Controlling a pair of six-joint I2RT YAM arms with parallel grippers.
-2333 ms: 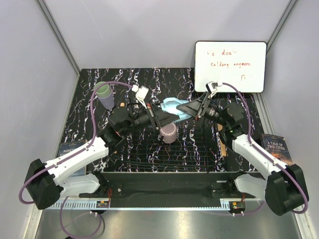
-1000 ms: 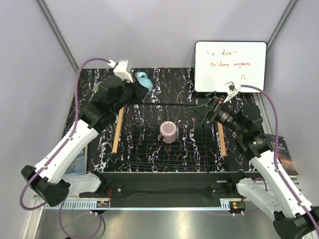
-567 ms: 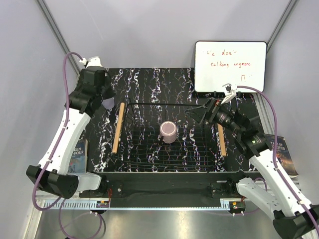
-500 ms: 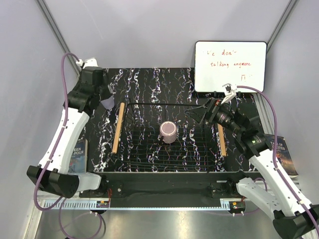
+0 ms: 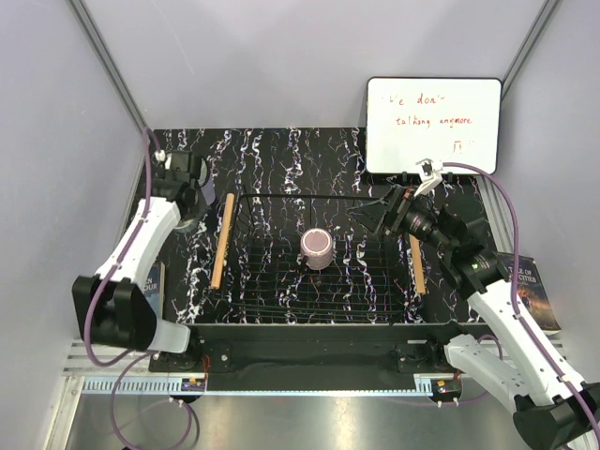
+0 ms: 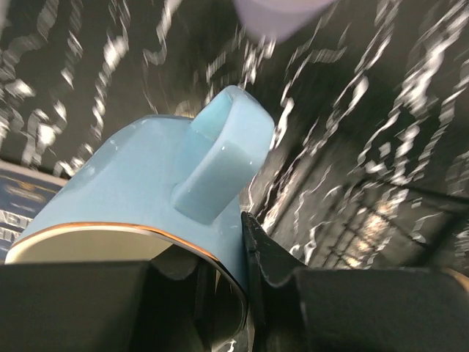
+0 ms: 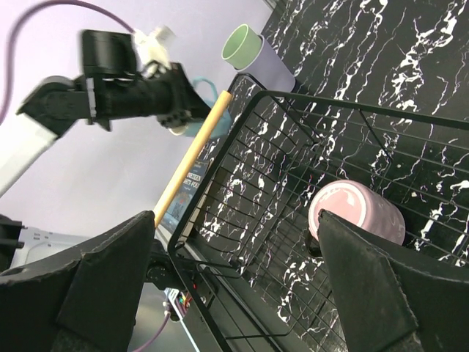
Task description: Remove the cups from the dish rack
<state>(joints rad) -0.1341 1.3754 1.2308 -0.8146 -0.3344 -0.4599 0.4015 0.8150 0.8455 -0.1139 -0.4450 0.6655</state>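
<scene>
My left gripper will next lower the light blue mug and release it on the bare tabletop (image 5: 195, 240) below, beside the wooden bar.
My left gripper (image 6: 227, 249) is shut on the rim of the light blue mug (image 6: 146, 198), one finger inside and one outside, handle facing away. In the top view it (image 5: 187, 183) sits at the table's far left, outside the dish rack (image 5: 319, 196), and the mug is hidden under the wrist. Just beyond the mug shows the lavender cup (image 6: 278, 11), which holds the pale green cup (image 7: 242, 44). The mauve-brown cup (image 5: 317, 248) stands upside down in the rack's middle (image 7: 357, 213). My right gripper (image 5: 380, 214) hangs open over the rack's right back corner (image 7: 234, 220), empty.
Light wooden bars (image 5: 221, 241) (image 5: 415, 262) run along the rack's two sides. A whiteboard (image 5: 433, 125) leans at the back right. One book (image 5: 520, 281) lies right of the rack, another (image 5: 150, 281) on the left by my left arm.
My left arm has carried the blue mug from the middle of the rack's back out to the table's far left and downward. The right arm has drawn back to the right, away from the mug.
</scene>
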